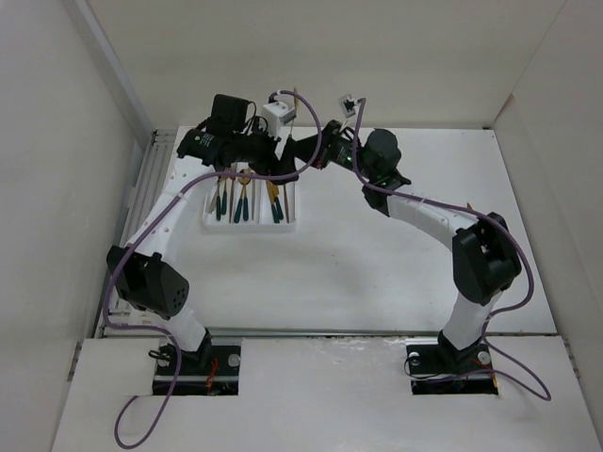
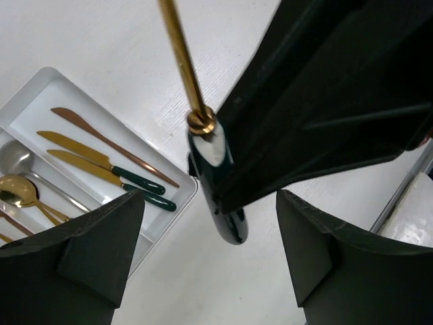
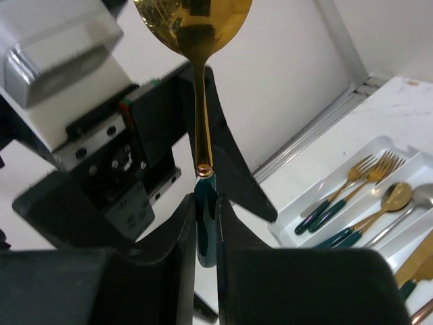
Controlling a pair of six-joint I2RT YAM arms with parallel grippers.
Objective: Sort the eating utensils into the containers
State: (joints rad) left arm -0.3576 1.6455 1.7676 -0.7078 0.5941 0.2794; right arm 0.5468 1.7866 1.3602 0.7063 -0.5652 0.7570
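Note:
The spoon handle's loose end sticks out past the right gripper, so the left gripper should stay at the spoon and close its spread fingers on that end next.
My right gripper is shut on the dark green handle of a gold spoon and holds it upright in the air, bowl up. In the left wrist view the spoon's handle hangs between the spread fingers of my left gripper, which is open and not touching it. Both grippers, left and right, meet in the air above the right side of the white three-compartment tray. The tray holds knives in one compartment, spoons in the middle and forks in the third.
A metal rail runs along the table's left edge. White walls close in the table at the back and on both sides. The left arm's camera block fills the upper left of the right wrist view.

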